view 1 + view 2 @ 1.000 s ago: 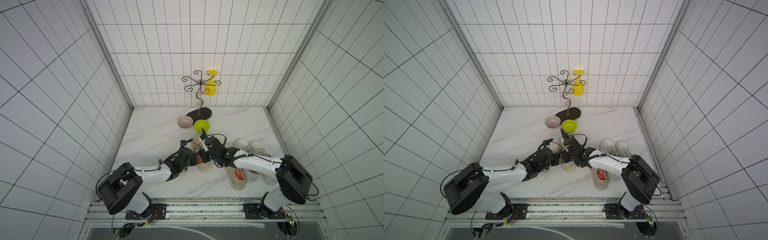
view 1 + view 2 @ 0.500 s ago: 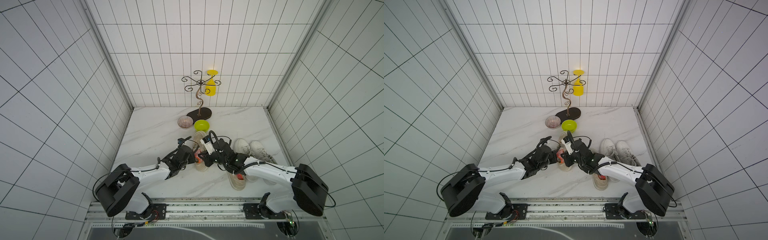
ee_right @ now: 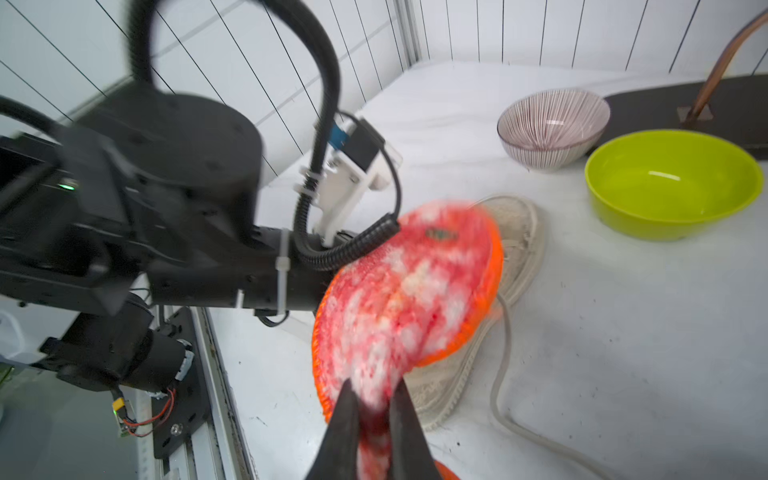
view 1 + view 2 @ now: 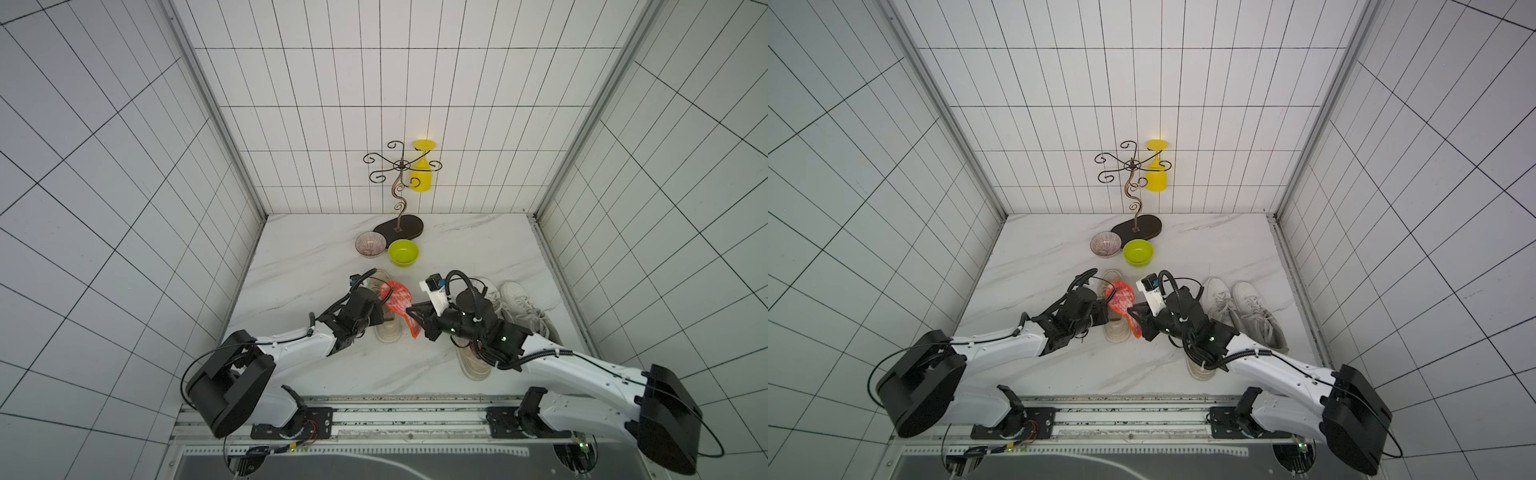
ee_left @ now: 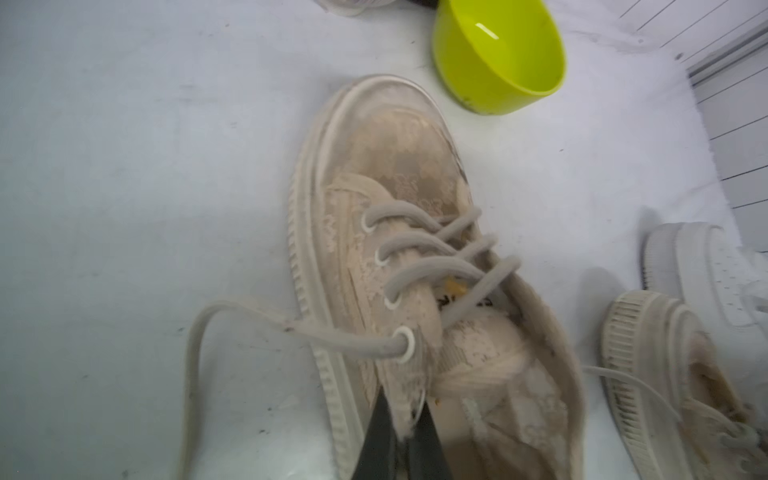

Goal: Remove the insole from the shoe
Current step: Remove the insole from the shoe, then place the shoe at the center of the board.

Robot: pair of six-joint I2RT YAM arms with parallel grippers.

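Observation:
The left gripper carries the shoe outward to bare tabletop (image 4: 328, 276) (image 5: 164, 120) beside the striped bowl next and releases it, since that clear spot lies outward of the gripper.
A beige lace-up shoe (image 5: 374, 187) stands on the marble table, seen in both top views (image 4: 388, 332) (image 4: 1116, 330). My left gripper (image 5: 403, 405) is shut on the shoe's side wall beside the top eyelet. The red-and-white insole (image 3: 407, 299), orange at its edge, hangs bent in the air above the shoe (image 3: 519, 241). My right gripper (image 3: 372, 386) is shut on the insole's middle. In both top views the insole (image 4: 397, 299) (image 4: 1121, 301) sits between the two grippers, with the right gripper (image 4: 413, 316) to its right. No insole shows inside the shoe.
A lime green bowl (image 4: 403, 252) and a striped bowl (image 4: 370, 244) stand just behind the shoe. Further back are a metal stand (image 4: 398, 226) and a hanging yellow cup (image 4: 422, 174). A second beige shoe (image 4: 471, 365) and white sneakers (image 4: 515, 307) lie under and beside my right arm.
My right gripper has pulled back toward the right and risen, drawing the insole up out of the shoe. The left gripper has kept its hold on the shoe.

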